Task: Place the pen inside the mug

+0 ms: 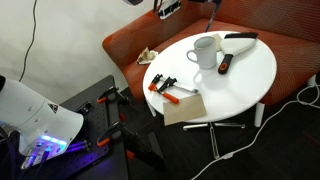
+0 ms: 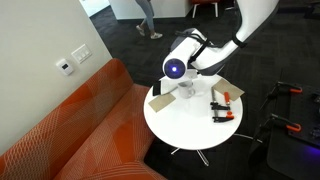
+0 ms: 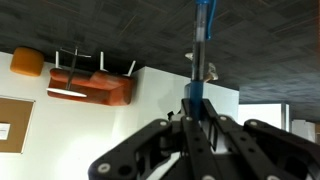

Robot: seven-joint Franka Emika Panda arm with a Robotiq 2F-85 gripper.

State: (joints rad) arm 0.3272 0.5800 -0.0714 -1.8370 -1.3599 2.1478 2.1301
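Note:
I will lower the blue pen's loose end into the white mug's open top (image 1: 205, 42) next, and then I will open my gripper.
The white mug (image 1: 205, 52) with a side handle stands upright on the round white table (image 1: 245, 75). It also shows in an exterior view (image 2: 186, 93), partly hidden behind the arm's wrist. My gripper (image 3: 197, 105) is shut on a blue pen (image 3: 204, 30), which sticks out straight past the fingertips. In an exterior view the gripper (image 1: 170, 9) is high above the table, at the frame's top edge, apart from the mug.
On the table lie a white-and-black flat tool (image 1: 240, 40), orange-and-black clamps (image 1: 165, 88) and a tan cardboard piece (image 1: 185, 108). An orange couch (image 1: 130, 45) wraps behind the table. Cables run on the floor.

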